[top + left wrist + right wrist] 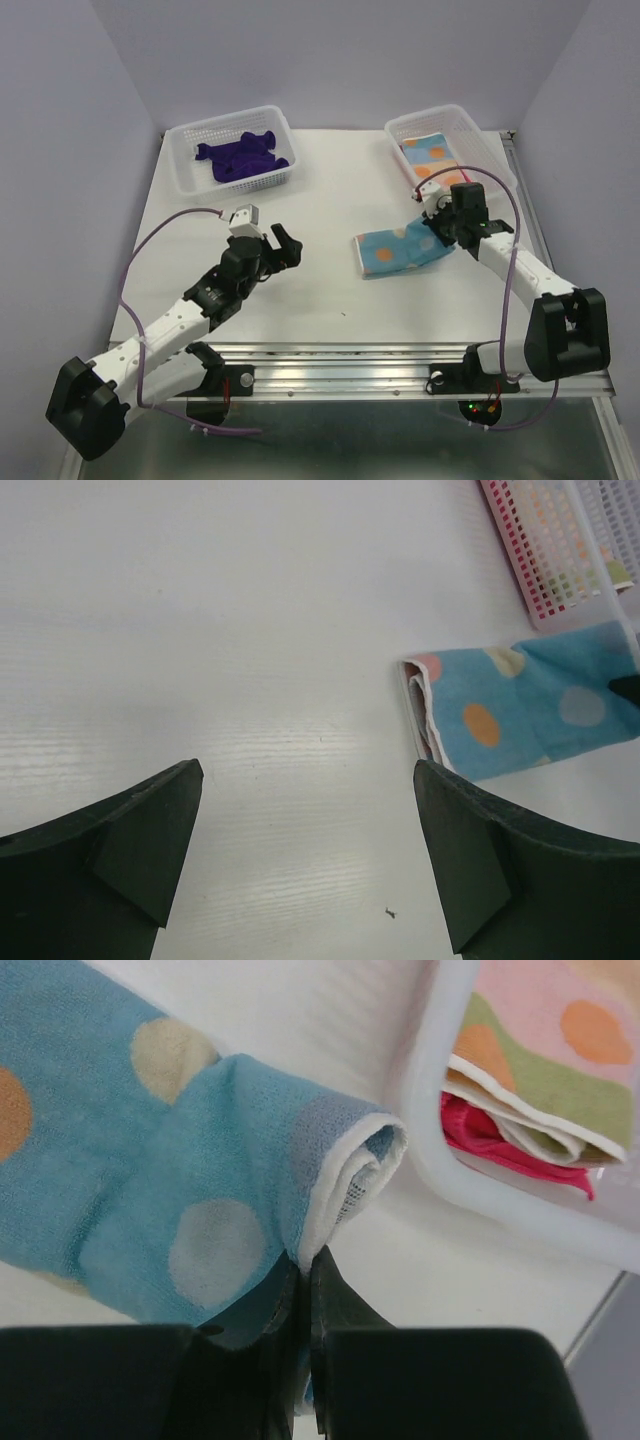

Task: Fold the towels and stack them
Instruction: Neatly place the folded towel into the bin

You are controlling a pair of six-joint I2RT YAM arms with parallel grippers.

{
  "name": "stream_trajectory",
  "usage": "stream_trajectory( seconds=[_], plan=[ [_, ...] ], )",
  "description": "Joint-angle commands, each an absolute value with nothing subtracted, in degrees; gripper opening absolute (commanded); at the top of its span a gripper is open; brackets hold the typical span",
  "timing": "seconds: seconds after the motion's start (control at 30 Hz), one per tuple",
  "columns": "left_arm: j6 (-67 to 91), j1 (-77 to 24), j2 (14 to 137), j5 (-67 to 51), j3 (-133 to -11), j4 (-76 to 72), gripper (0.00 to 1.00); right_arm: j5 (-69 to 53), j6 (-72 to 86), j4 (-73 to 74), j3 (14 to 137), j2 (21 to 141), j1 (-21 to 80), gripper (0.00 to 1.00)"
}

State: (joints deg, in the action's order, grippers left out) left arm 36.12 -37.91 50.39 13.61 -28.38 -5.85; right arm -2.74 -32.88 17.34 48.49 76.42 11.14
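The folded towels in the basket (433,162) (560,1065) are outward of the robot's right gripper, so the right gripper will lift this towel over the basket's side and outward and let it go on top of them.
A light blue spotted towel (400,249) lies folded on the table right of centre; it also shows in the left wrist view (520,700) and the right wrist view (150,1160). My right gripper (305,1260) is shut on the towel's right edge, pinching the white hem; from above the gripper (440,226) sits at the towel's right end. More folded towels (432,155), spotted and pink-red (500,1135), lie in the right basket (460,125). A dark purple towel (240,157) is bunched in the left basket (200,135). My left gripper (283,248) hangs open over bare table (305,770).
Both white perforated baskets stand at the back of the white table. The right basket's wall (430,1150) is just beside my right gripper. The table's near edge has a metal rail (340,360).
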Motion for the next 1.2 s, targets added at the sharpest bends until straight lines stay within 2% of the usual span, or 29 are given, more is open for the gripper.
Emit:
stream_trajectory(
  seconds=[0.0, 0.3, 0.53, 0.63, 0.73, 0.87, 1.17],
  plan=[
    [33.75, -38.14, 51.33, 16.96, -31.38, -5.71, 0.99, -9.67, -50.09, 24.25, 55.8, 77.07, 6.25, 0.01],
    [31.47, -37.88, 55.63, 22.23, -36.73, -3.08, 0.99, -18.97, -74.51, 28.83, 60.73, 75.5, 0.26, 0.01],
    [30.06, -37.35, 57.04, 25.13, -39.55, -1.49, 0.99, -15.04, -86.56, 33.14, 65.39, 77.69, -4.21, 0.01],
    [29.36, -37.09, 57.22, 26.45, -40.17, -1.49, 0.99, -11.52, -85.96, 24.98, 63.38, 78.22, -7.54, 0.01],
    [28.48, -36.83, 57.3, 27.68, -41.22, -1.23, 0.99, -14.23, -88.59, 20.58, 61.62, 77.26, -11.15, 0.01],
    [28.21, -36.3, 57.39, 29.26, -42.18, -0.18, 0.99, -19.85, -86.5, 4.45, 56.97, 75.85, -13.88, 0.01],
    [28.12, -35.68, 57.92, 29.62, -42.63, -0.09, 0.99, -31.72, -82.89, -14.83, 52.21, 77.34, -13.97, 0.01]
  ],
)
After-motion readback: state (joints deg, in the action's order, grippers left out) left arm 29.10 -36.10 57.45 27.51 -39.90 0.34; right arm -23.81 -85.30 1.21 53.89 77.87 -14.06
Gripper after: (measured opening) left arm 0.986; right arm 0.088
